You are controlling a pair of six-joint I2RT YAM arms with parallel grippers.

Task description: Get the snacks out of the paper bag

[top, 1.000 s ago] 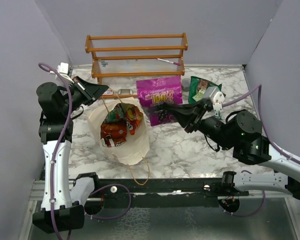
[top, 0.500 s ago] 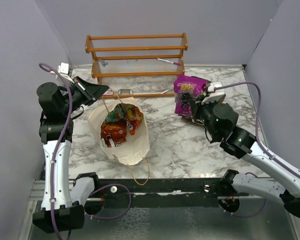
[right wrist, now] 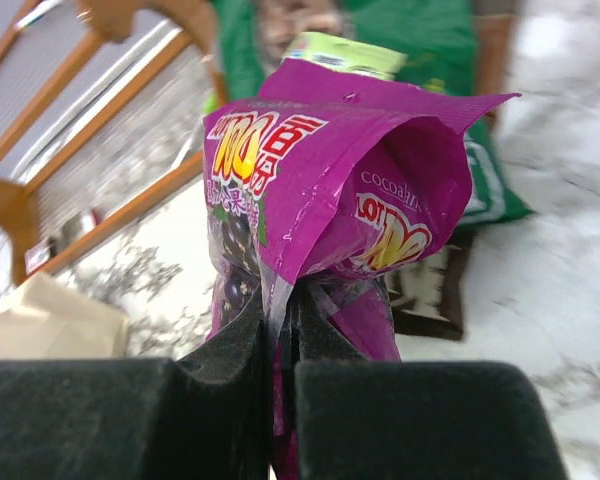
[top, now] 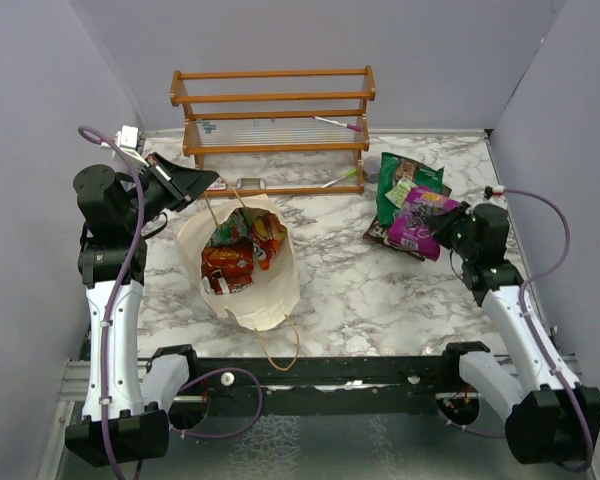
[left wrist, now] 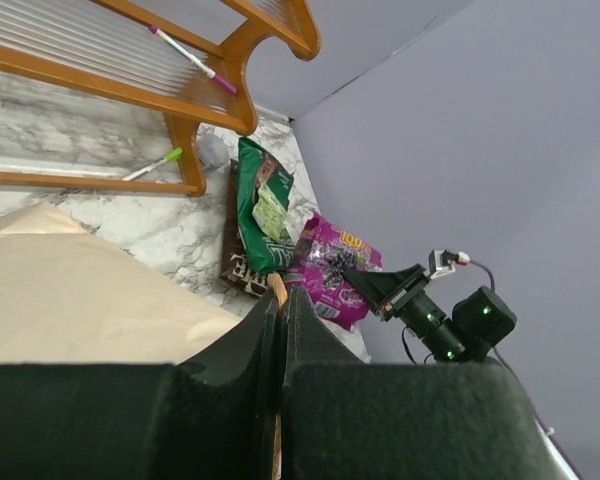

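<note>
My right gripper will next move back and down and release the purple-magenta packet (top: 420, 221) on the bare tabletop beside the brown packet, since the marble there is clear.
The cream paper bag (top: 252, 292) stands open left of centre, with orange-red and green snack packets (top: 242, 250) inside. My left gripper (top: 212, 183) is shut on the bag's tan cord handle (left wrist: 278, 286) at the rim; the bag's side (left wrist: 70, 290) fills the lower left of the left wrist view. My right gripper (top: 443, 226) is shut on the purple-magenta packet (top: 420, 221), holding it by its edge (right wrist: 330, 190) over the green packet (top: 405, 180) and the brown packet (top: 379, 235) lying at the right.
A wooden rack (top: 275, 125) with pens stands at the back. Grey walls close in on both sides. The green packet (right wrist: 420, 40) and the brown packet (right wrist: 435, 290) lie behind the held packet in the right wrist view.
My right gripper has carried the purple packet from beside the bag to the right, over the green and brown packets. The left gripper and the bag have not moved.
</note>
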